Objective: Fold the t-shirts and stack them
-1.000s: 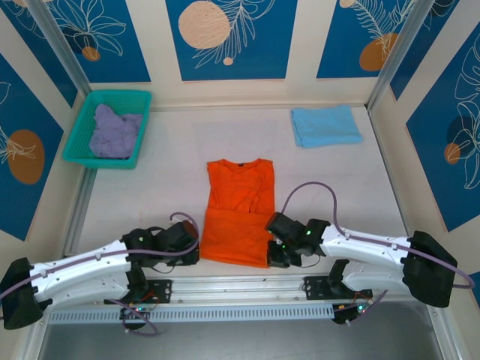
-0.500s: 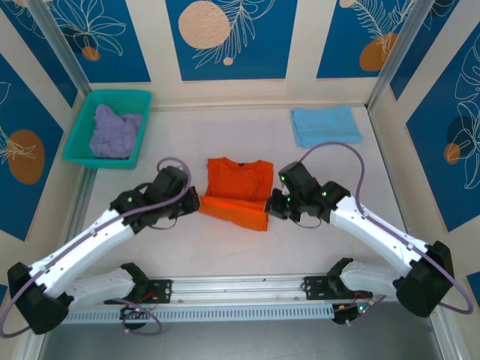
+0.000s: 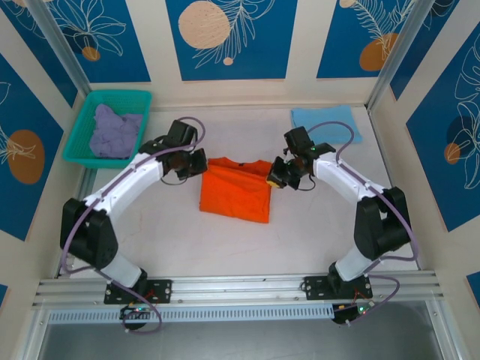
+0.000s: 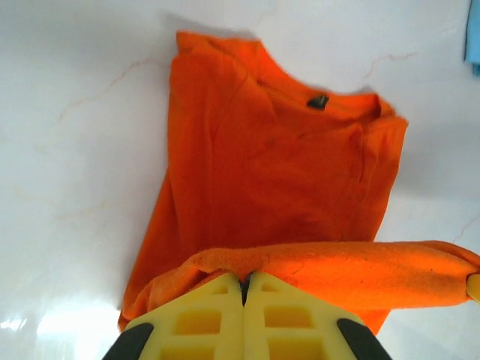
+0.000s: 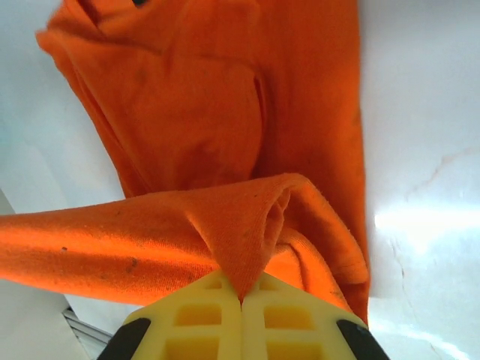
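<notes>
I need to move my left gripper outward and down onto the shirt's shoulder nearer the basket next and let go of the hem's corner there, because the shirt's upper half (image 4: 285,165) is uncovered.
The orange t-shirt (image 3: 237,191) lies mid-table, folded over on itself, its hem lifted toward the collar. My left gripper (image 3: 201,163) is shut on the hem's left corner (image 4: 225,264) and my right gripper (image 3: 274,177) is shut on the hem's right corner (image 5: 247,247). The lifted edge stretches taut between them above the shirt's upper half (image 4: 285,165), whose collar tag shows. A folded light blue t-shirt (image 3: 325,125) lies at the back right. The lavender t-shirt (image 3: 112,133) is bunched inside the teal basket (image 3: 86,124).
The teal basket stands at the back left by the wall post. Blue patterned walls close in the table on three sides. A metal rail (image 3: 240,289) runs along the near edge by the arm bases.
Both grippers have carried the orange shirt's bottom hem from the near edge up toward the collar, folding the shirt in half. Both arms have stretched far back over the table.
</notes>
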You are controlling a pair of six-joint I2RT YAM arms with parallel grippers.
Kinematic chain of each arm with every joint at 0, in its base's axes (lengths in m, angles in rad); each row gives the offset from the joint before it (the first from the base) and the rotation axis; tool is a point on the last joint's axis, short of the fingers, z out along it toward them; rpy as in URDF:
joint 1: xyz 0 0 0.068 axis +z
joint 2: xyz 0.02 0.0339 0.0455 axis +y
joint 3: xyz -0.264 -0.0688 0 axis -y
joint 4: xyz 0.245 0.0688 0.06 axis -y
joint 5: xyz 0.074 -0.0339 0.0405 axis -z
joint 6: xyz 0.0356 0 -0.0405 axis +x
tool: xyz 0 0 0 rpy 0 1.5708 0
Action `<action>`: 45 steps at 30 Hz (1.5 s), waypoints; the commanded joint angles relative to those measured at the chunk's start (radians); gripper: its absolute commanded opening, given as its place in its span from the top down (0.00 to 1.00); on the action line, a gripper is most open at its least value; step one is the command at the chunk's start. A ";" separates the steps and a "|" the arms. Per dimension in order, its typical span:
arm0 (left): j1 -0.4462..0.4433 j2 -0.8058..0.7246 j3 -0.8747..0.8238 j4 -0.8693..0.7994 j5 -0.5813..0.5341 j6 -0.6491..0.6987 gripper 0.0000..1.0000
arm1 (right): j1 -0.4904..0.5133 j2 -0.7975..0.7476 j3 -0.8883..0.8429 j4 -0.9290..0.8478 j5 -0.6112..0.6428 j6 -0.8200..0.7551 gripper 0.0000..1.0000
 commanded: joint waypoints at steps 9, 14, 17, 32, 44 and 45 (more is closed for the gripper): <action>0.109 0.395 0.356 -0.067 0.026 0.050 1.00 | -0.118 0.331 0.319 -0.069 -0.119 -0.039 0.96; 0.175 0.583 0.530 -0.098 0.018 0.008 0.99 | -0.180 0.548 0.537 -0.094 -0.180 -0.002 0.89; 0.218 0.677 0.679 -0.106 0.052 -0.031 0.84 | -0.208 0.646 0.691 -0.131 -0.179 0.030 0.81; 0.069 0.261 0.276 0.102 -0.022 -0.055 0.51 | -0.123 0.262 0.244 0.124 -0.160 0.034 0.48; -0.096 0.380 -0.006 0.332 0.048 -0.051 0.67 | 0.032 0.341 -0.028 0.315 -0.166 0.096 0.79; -0.103 0.368 -0.044 0.348 0.042 -0.051 0.68 | 0.041 0.333 -0.060 0.339 -0.165 0.097 0.79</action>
